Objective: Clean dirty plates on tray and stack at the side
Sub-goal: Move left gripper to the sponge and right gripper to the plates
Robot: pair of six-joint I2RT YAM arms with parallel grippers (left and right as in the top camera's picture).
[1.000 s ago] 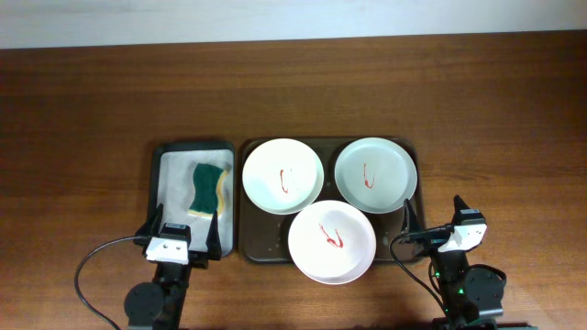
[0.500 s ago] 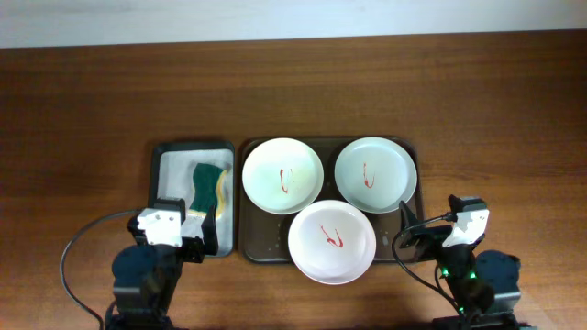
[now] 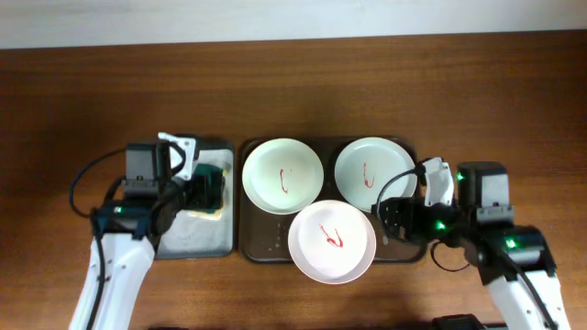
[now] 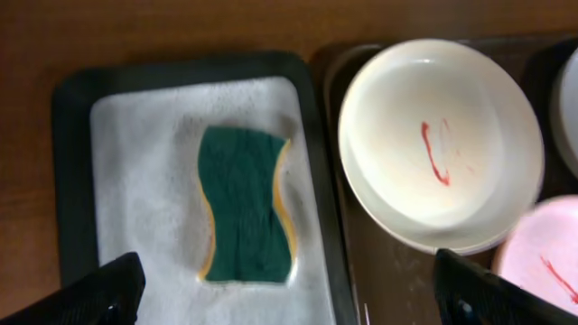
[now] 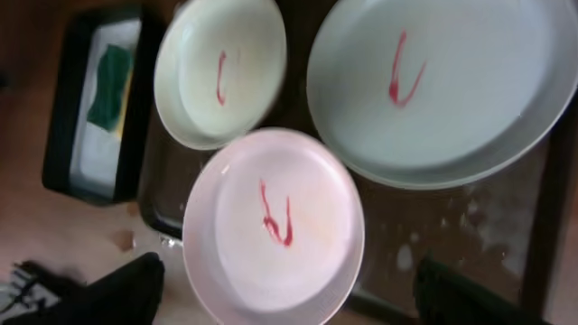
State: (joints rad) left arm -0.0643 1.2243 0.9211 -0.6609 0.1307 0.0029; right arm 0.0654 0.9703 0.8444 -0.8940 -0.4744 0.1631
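Note:
I will next lower the open fingers of my left gripper onto the sponge's near half below it, since both long edges fit between my fingers.
Three plates, each with a red squiggle, lie on the dark brown tray [image 3: 259, 249]: a back left plate [image 3: 282, 176], a back right plate [image 3: 374, 174] and a front plate [image 3: 331, 243]. My left gripper [image 3: 207, 189] is open and empty above the green sponge [image 4: 246, 203]; its fingertips [image 4: 293, 293] straddle the sponge's near end. My right gripper [image 3: 400, 220] is open and empty over the tray's right front. In the right wrist view its fingers [image 5: 291, 291] frame the front plate [image 5: 271, 226], with the other two plates [image 5: 219, 72] [image 5: 442, 81] beyond.
A smaller grey tray [image 3: 183, 240] with white lining holds the sponge, left of the brown tray. It also shows in the left wrist view [image 4: 68, 181] next to the back left plate [image 4: 440, 144]. Bare wooden table [image 3: 293, 92] surrounds both trays.
Both arms have come up from the table's front edge. The left gripper now hangs over the sponge tray, the right one over the brown tray's right front.

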